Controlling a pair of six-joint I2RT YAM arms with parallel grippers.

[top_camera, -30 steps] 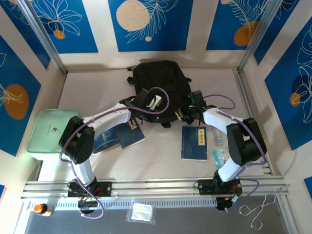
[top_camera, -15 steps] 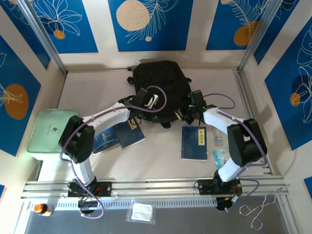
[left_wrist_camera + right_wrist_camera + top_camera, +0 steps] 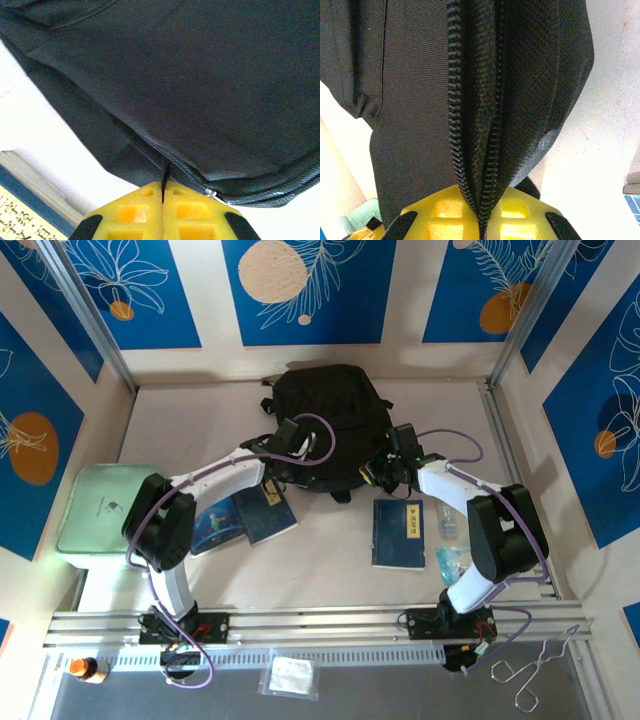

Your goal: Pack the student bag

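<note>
My left gripper should next pull the zipper tab [image 3: 164,176] outward along the bag's side edge [image 3: 92,97], which runs outward from the gripper and looks shut there, and then let go.
The student bag [image 3: 330,405], a large black backpack, lies flat at the back middle of the table. My left gripper [image 3: 285,468] is at its near left edge. In the left wrist view its yellow fingers [image 3: 132,212] are shut on a thin black zipper tab [image 3: 164,176] beside the silver slider [image 3: 212,193]. My right gripper [image 3: 378,475] is at the bag's near right corner. There its yellow fingers [image 3: 520,220] are shut on the bag's zipper edge [image 3: 472,150], whose two rows of teeth run down between them.
A dark blue book [image 3: 398,533] lies near the right arm. Another dark blue book [image 3: 266,516] and a picture book [image 3: 215,528] lie by the left arm. A green case [image 3: 98,510] sits at the left edge and plastic packets [image 3: 448,560] at the right.
My right gripper has closed down on the bag's zipper edge. My left wrist has shifted slightly left and back, still shut on the tab.
</note>
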